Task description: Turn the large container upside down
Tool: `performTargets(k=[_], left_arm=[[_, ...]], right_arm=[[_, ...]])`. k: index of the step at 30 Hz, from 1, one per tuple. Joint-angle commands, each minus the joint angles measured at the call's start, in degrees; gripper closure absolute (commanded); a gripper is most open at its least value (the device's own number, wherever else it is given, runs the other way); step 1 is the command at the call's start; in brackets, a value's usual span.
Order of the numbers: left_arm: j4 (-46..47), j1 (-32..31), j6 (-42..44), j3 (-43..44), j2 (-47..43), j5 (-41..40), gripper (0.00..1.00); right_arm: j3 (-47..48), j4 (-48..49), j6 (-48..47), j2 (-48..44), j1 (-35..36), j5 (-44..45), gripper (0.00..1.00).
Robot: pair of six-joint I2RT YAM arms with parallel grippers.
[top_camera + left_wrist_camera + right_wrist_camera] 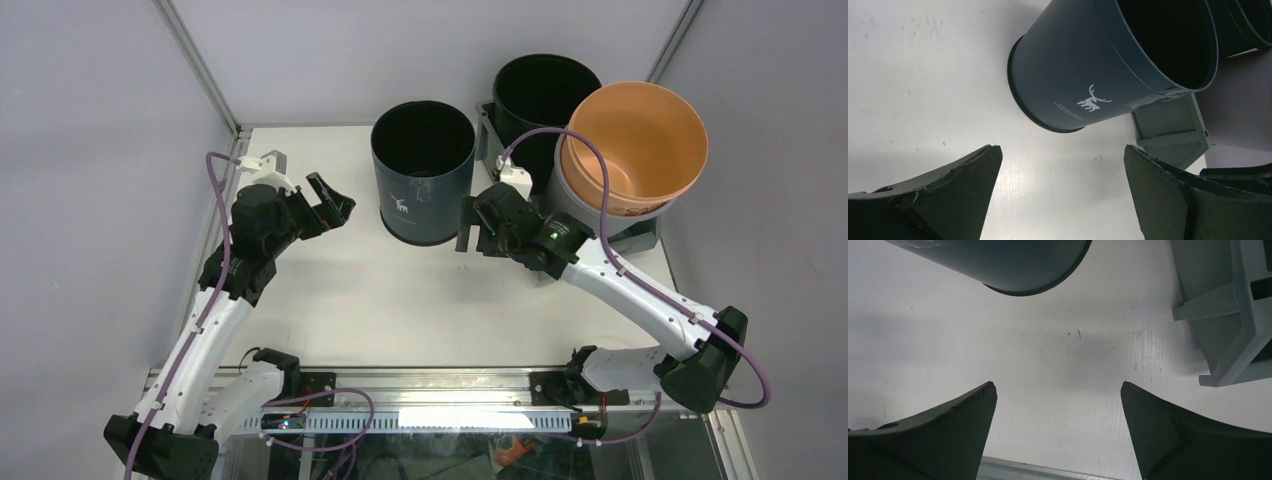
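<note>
The dark blue bucket's bin-side rim is to my left gripper's right in the top view. My left gripper will cross the bucket's opening and straddle that rim, since there is room for a finger between it and the bin (642, 236).
The large container, a grey rectangular bin (642, 236), sits at the back right, mostly hidden by the buckets over it. Its ribbed lip corner shows in the left wrist view (1170, 127) and the right wrist view (1243, 305). I cannot tell which way up it is. My right gripper (468, 226) is open and empty just left of the bin's near left corner, well above the table (1058, 405). My left gripper (335, 205) is open and empty, left of the dark blue bucket (423, 170), pointing toward it (1063, 165).
The dark blue bucket with a white deer logo (1088, 75) stands upright at the table's centre back; its base shows in the right wrist view (1013, 265). A black bucket (545, 95) and an orange bucket (635, 145) nested in a pale grey bucket (585, 205) stand at the bin.
</note>
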Motion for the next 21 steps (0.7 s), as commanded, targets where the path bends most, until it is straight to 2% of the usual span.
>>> performTargets(k=[1,7,11,16,21], left_arm=[[2.5,0.6,3.9,4.1,-0.8,0.3,0.01],[3.3,0.6,7.6,5.0,-2.1,-0.1,0.01],[3.4,0.6,12.6,9.4,-1.6,4.7,0.01],[4.4,-1.3,15.6,20.2,7.3,9.6,0.01],[4.7,-10.7,20.3,29.3,17.2,7.0,0.01]], right_arm=[[0.6,3.4,-1.2,0.0,0.3,-0.6,0.01],[0.3,3.4,-1.1,0.0,0.3,-0.7,0.01],[-0.4,3.5,-1.7,-0.1,0.3,-2.2,0.0],[-2.2,4.4,-2.5,-3.0,0.4,-4.7,0.01],[-4.1,5.8,-3.5,-8.5,0.3,-6.6,0.01]])
